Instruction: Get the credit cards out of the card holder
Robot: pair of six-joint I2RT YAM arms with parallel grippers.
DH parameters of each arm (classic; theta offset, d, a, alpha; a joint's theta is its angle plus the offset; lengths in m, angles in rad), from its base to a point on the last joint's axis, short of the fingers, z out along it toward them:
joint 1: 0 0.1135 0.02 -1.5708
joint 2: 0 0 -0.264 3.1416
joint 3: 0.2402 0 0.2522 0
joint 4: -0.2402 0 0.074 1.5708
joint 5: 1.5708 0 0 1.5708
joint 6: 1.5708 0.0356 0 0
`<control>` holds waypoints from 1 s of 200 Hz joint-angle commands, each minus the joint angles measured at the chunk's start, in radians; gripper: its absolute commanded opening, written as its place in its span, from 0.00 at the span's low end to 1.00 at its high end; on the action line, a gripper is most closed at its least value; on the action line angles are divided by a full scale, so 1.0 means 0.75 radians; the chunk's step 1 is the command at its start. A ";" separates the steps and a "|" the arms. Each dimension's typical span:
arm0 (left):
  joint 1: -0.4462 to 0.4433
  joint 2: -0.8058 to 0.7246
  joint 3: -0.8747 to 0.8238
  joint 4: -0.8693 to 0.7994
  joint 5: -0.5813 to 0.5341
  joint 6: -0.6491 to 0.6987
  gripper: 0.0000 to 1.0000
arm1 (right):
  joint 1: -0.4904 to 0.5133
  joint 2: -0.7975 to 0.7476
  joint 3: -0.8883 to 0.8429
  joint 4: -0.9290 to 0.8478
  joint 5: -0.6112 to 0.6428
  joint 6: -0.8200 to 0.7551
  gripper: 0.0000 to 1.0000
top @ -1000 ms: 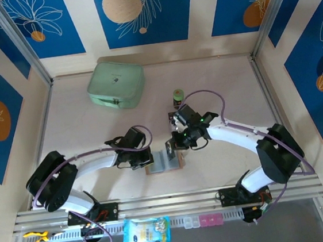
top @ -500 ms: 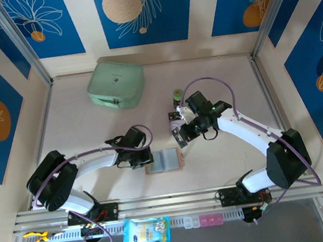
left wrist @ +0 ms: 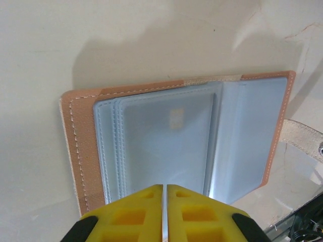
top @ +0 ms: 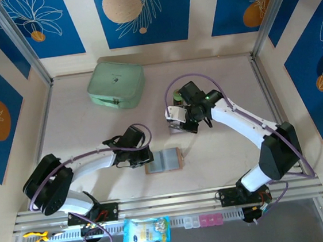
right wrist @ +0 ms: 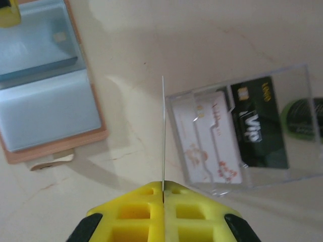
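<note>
The thin credit card (right wrist: 163, 131) goes outward over the black card in the clear box next, and my right gripper releases it there, because the box already holds cards.
The card holder (top: 164, 160) lies open and flat on the table, pinkish-brown with pale blue sleeves (left wrist: 166, 136). My left gripper (top: 144, 157) is at its left edge. Its yellow fingertips (left wrist: 146, 199) sit over the holder's near edge (left wrist: 165, 187) with just a hairline slit, and I cannot tell if they pinch it. My right gripper (top: 179, 120) is behind the holder and shut on a thin credit card (right wrist: 163, 131), seen edge-on and sticking out from the tips (right wrist: 163, 187). A white card (right wrist: 212, 143) and a black card (right wrist: 257, 123) lie in the clear box.
The clear plastic box (right wrist: 298, 80) sits just right of the held card, with a green-and-black cylinder (top: 178, 95) behind it. A mint-green case (top: 116, 85) stands at the back left. A blue packet (top: 146, 230) lies on the front rail.
My right gripper has pulled away from the card holder towards the back with the card, up to the clear box. The holder's raised flap has dropped flat. The left gripper stayed put.
</note>
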State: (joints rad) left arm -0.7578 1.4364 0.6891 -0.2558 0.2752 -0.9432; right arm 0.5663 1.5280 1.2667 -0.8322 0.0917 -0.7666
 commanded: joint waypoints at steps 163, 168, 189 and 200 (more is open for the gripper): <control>0.087 -0.117 -0.056 -0.061 -0.023 0.037 0.11 | -0.198 0.463 0.392 -0.119 -0.025 -0.340 0.00; 0.086 -0.120 -0.059 -0.063 -0.024 0.037 0.11 | -0.199 0.462 0.387 -0.114 -0.023 -0.340 0.00; 0.088 -0.135 -0.071 -0.062 -0.032 0.033 0.11 | -0.203 0.463 0.377 -0.101 -0.002 -0.330 0.08; 0.091 -0.138 -0.072 -0.060 -0.033 0.031 0.11 | -0.202 0.462 0.377 -0.093 0.010 -0.322 0.13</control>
State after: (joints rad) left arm -0.7029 1.3563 0.6529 -0.2764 0.2604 -0.9333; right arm 0.4183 1.8694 1.5574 -0.9035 0.1001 -1.0069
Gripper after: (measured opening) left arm 0.108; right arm 0.092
